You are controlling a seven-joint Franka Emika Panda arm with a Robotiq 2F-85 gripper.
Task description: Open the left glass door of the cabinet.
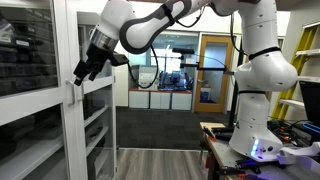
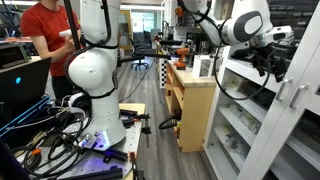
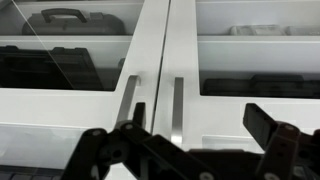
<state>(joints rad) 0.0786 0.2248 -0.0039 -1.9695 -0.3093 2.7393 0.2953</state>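
My gripper moves outward next, brings its open fingers around the slim vertical silver handle and closes, since it lines up between them but stands ahead.
The tall white cabinet (image 1: 70,130) stands at the edge of both exterior views (image 2: 290,130). Its left glass door (image 3: 70,70) shows dark bins behind the glass and has a slim vertical silver handle (image 3: 129,100). The twin door (image 3: 250,60) with pale shelves has its own handle (image 3: 178,105). Both doors look closed. My gripper (image 3: 200,125) is open and empty, close in front of where the two doors meet. One finger is by the left door's handle, the other is over the twin door. It also shows in both exterior views (image 1: 82,72) (image 2: 275,65).
A person in a red shirt (image 2: 45,40) stands behind the robot base (image 2: 90,70). A wooden bench (image 2: 190,100) stands next to the cabinet. Cables (image 2: 60,150) lie on the robot's table, around its base. A wood-framed glass door (image 1: 213,65) and low white cupboards (image 1: 160,100) are at the far end.
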